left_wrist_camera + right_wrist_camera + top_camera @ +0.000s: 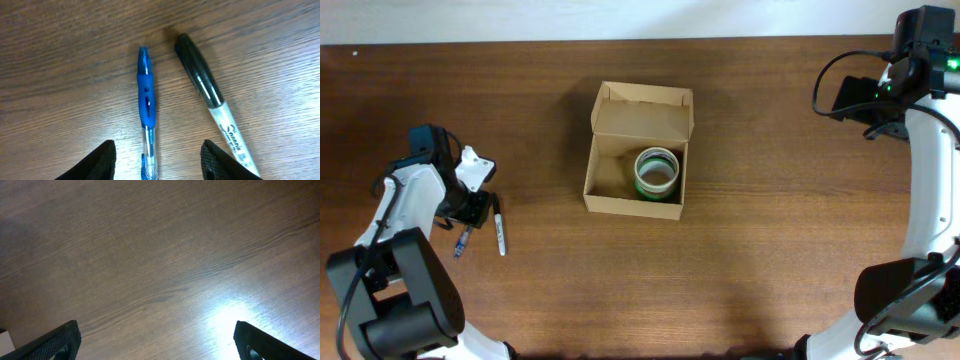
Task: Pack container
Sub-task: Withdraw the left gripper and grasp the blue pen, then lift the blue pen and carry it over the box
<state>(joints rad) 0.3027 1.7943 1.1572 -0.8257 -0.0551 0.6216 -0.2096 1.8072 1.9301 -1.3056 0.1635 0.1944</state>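
I will lower my left gripper next, move it away from the marker close beside the blue pen, and close it around the blue pen's clear body [464, 239] [149, 145].
The container [603, 198] is a tan cardboard box in the middle of the table, its flap lid open toward the back. A green and white tape roll [657, 172] stands inside it at the right. At the left, a blue pen [462, 241] and a black-capped marker [499, 232] lie side by side on the wood. My left gripper [473, 211] is open just above them; in the left wrist view the blue pen [147, 102] lies between the fingertips [159, 160] and the marker [210, 97] lies to the right. My right gripper [156, 342] is open and empty over bare wood at the far right.
The table [770, 260] is dark brown wood with a pale wall along its back edge. The right arm's base [905, 295] stands at the front right and the left arm's base [405, 300] at the front left.
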